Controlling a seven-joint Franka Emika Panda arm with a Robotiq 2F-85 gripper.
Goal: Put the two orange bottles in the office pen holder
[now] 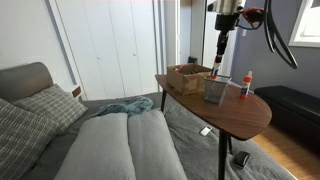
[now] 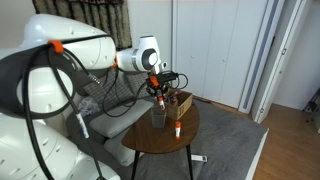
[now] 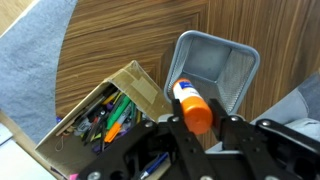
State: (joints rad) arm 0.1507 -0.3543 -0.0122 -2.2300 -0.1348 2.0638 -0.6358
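The orange bottle still hangs above the pen holder's opening (image 1: pixel 217 80) (image 3: pixel 213 70), so the robot's gripper will next lower the bottle's lower end inside the pen holder's rim and then let go.
My gripper (image 3: pixel 197 125) is shut on an orange bottle (image 3: pixel 190 103), orange cap toward the camera, white and blue label below. It hangs over the near edge of the grey mesh pen holder (image 3: pixel 215 62), which looks empty inside. In both exterior views the gripper (image 1: pixel 220 62) (image 2: pixel 158 97) is above the holder (image 1: pixel 216 90) (image 2: pixel 159 117) with the bottle (image 1: pixel 220 60) (image 2: pixel 158 100) in it. The other orange bottle (image 1: pixel 245 85) (image 2: pixel 176 126) stands upright on the round wooden table (image 1: pixel 235 115), beside the holder.
A brown cardboard tray (image 3: pixel 105 115) (image 1: pixel 188 77) full of pens and markers sits next to the holder. A grey sofa with cushions (image 1: pixel 60 130) is beside the table. A dark bench (image 1: pixel 295 105) stands behind it.
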